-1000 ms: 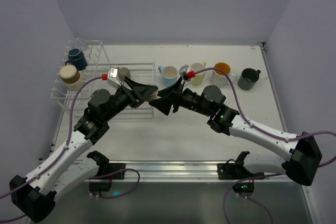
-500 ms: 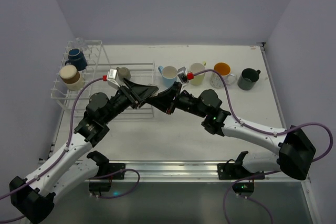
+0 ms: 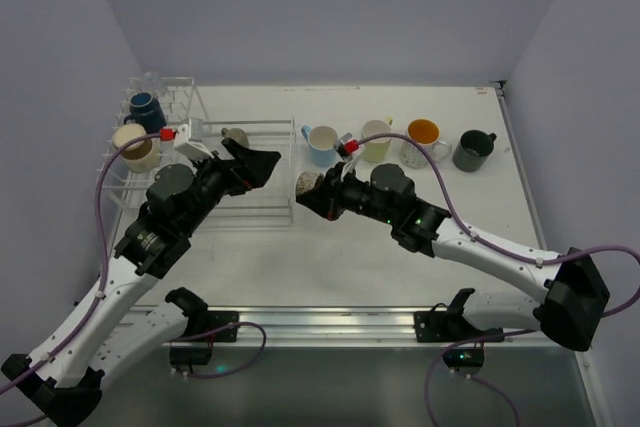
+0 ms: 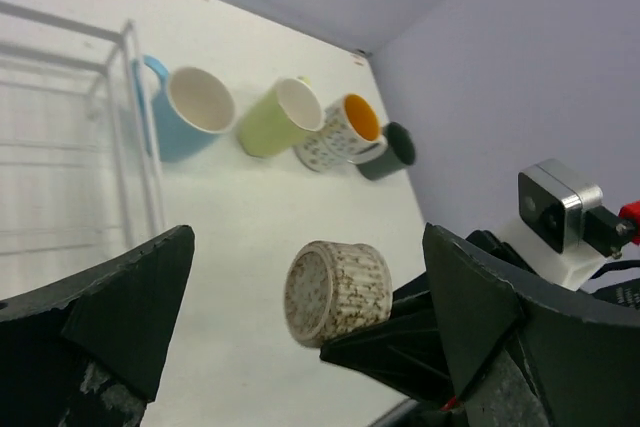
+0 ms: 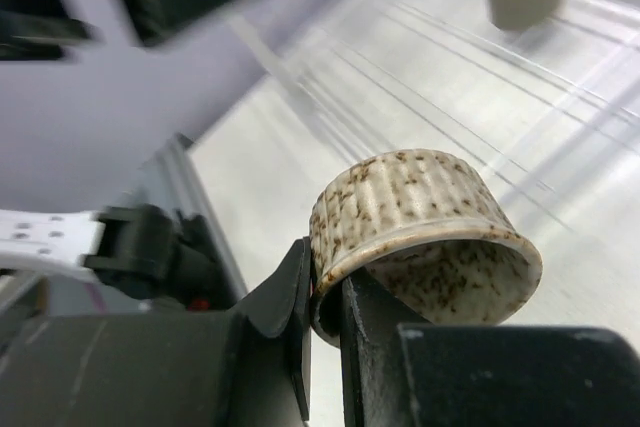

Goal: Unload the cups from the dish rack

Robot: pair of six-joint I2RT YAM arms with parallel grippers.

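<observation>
Bare tabletop near the light blue cup lies below my right gripper, so it will next tip downward and lower the cup to release it.
My right gripper [image 3: 313, 197] is shut on the rim of a small speckled grey-brown cup [image 3: 306, 184], held on its side above the table just right of the dish rack [image 3: 270, 124]. The right wrist view shows the cup [image 5: 420, 217] with its wall pinched between the fingers [image 5: 300, 297]. My left gripper [image 3: 258, 164] stands open over the rack's low basket, apart from the cup [image 4: 338, 290]. A navy cup [image 3: 147, 110], a cream cup [image 3: 133, 145] and a second grey-brown cup [image 3: 235, 137] sit in the rack.
On the table right of the rack stand a light blue cup [image 3: 322, 142], a yellow-green cup [image 3: 377, 139], a white cup with orange inside [image 3: 424, 139] and a dark green cup [image 3: 472, 150]. Walls close in the table at back and sides.
The left gripper opened, let go of the speckled cup and drew back left over the rack. The right gripper shut on the cup's rim and now holds it alone.
</observation>
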